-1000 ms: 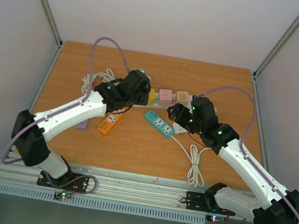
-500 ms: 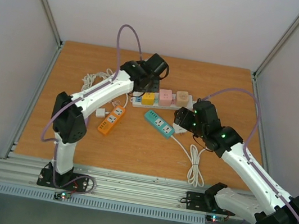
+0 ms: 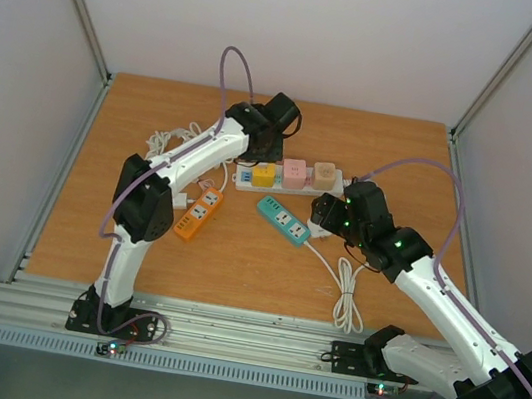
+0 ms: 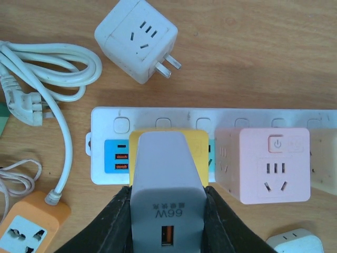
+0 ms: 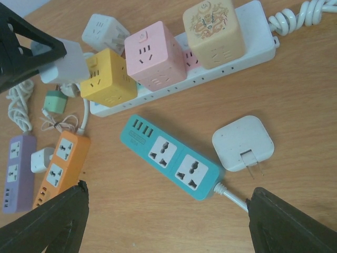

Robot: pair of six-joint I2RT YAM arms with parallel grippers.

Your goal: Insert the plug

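Observation:
I need to lower the plug in my left gripper onto the yellow cube's slotted top side [image 3: 265, 171] [image 4: 197, 147] next and let go of it there, because the plug is still hanging clear above that side.
My left gripper [image 4: 167, 191] is shut on a grey-white charger plug [image 4: 166, 168] marked 66W, its black fingers [image 4: 118, 211] pressed against both sides. The plug hangs just above the yellow cube adapter [image 4: 201, 158], which sits on the white power strip [image 4: 158, 118]. From above, the left gripper [image 3: 261, 146] stands at the strip's [image 3: 245, 180] left end. The right wrist view shows the held plug [image 5: 68, 66] beside the yellow cube [image 5: 108, 79]. My right gripper [image 5: 168, 211] is open, hovering over the teal power strip [image 5: 171, 157] with nothing between its fingers.
A pink cube [image 4: 263, 166] and a beige cube [image 5: 213, 31] also sit on the white strip. A white cube adapter [image 4: 137, 37] and a coiled white cable [image 4: 47, 68] lie behind it. A flat white plug [image 5: 242, 142], an orange strip [image 5: 60, 163] and a purple strip [image 5: 18, 168] lie nearby.
The left arm has folded up from a low stretch to a steep stance, and its wrist has shifted back and right to the white strip. The right arm has barely moved.

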